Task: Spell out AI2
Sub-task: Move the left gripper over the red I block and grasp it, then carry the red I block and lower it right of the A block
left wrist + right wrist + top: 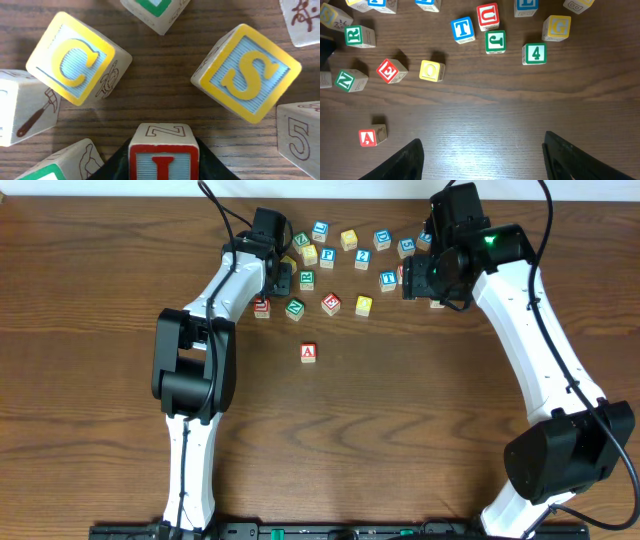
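Observation:
My left gripper moves back beside the "A" cube and releases the "I" next, since that bare wood lies to the gripper's right in the overhead view.
The red "I" cube (161,159) sits between the dark fingers (116,162) of my left gripper (162,150), which is shut on it at table level among the scattered cubes; overhead, the left gripper (283,277) hides it. The red "A" cube (308,352) lies alone nearer the table's middle, and shows at lower left as the "A" cube (368,137) in the right wrist view. A blue-printed cube (362,260) in the cluster looks like the "2", too small to read surely. My right gripper (485,160) hangs open over bare wood, and overhead the right gripper (415,280) is at the cluster's right end.
Around the held cube stand a yellow "C" cube (75,57), a yellow "S" cube (247,72) and a "5" cube (299,137). Below the right wrist lie a blue "T" (462,29), a green "4" (535,53), a yellow "O" (431,70) and a red "E" (390,70).

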`<state>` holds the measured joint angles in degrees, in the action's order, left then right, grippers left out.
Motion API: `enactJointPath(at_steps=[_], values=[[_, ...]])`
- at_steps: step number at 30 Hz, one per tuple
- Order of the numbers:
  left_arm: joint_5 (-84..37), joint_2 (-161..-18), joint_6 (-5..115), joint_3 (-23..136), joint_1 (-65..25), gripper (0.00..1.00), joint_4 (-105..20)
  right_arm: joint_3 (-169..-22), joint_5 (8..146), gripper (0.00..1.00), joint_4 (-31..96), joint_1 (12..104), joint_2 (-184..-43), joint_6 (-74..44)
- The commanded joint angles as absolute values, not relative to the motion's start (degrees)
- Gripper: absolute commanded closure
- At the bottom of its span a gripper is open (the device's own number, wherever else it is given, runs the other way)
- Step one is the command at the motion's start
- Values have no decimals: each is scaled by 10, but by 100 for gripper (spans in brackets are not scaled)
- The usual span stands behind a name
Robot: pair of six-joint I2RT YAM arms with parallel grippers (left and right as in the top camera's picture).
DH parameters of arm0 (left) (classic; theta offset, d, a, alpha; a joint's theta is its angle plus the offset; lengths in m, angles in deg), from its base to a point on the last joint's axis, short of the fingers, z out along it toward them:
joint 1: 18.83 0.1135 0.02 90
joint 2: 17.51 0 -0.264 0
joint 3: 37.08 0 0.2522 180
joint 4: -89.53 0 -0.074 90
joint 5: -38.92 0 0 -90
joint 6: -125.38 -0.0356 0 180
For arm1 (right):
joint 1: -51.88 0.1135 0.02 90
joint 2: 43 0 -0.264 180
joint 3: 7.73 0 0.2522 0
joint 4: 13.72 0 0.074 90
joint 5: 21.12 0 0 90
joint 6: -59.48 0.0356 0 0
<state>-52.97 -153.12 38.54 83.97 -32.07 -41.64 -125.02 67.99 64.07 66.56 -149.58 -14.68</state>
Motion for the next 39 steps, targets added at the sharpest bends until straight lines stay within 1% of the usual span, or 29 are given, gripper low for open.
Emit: enactJointPath(at_steps=[1, 4, 11, 15, 16, 18, 22, 25, 31, 34, 39], values=[[-537, -1540, 389, 838, -320, 70, -417, -1263, 675, 28, 642, 663, -1490, -154], [-537, -1534, 389, 838, -320, 75, -416, -1263, 675, 28, 642, 663, -1491, -154], [-537, -1489, 389, 838, -321, 75, -409, -1263, 675, 28, 641, 663, -1491, -154], [-537, -1431, 391, 838, -327, 75, -385, -1263, 675, 28, 640, 663, -1491, -154], [-537, -1403, 398, 838, -334, 75, -369, -1263, 672, 29, 637, 663, -1491, -154], [-536, -1375, 419, 838, -343, 75, -350, -1263, 668, 29, 632, 662, -1491, -154], [-536, -1322, 464, 838, -369, 75, -296, -1263, 669, 28, 619, 648, -1490, -154], [-536, -1292, 525, 838, -395, 75, -244, -1263, 669, 27, 615, 627, -1490, -154], [-536, -1292, 612, 834, -458, 76, -154, -1263, 669, 26, 616, 581, -1490, -154], [-537, -1296, 624, 815, -494, 76, -150, -1263, 672, 26, 616, 559, -1490, -154], [-537, -1307, 652, 764, -540, 75, -178, -1263, 698, 26, 616, 537, -1490, -154]])
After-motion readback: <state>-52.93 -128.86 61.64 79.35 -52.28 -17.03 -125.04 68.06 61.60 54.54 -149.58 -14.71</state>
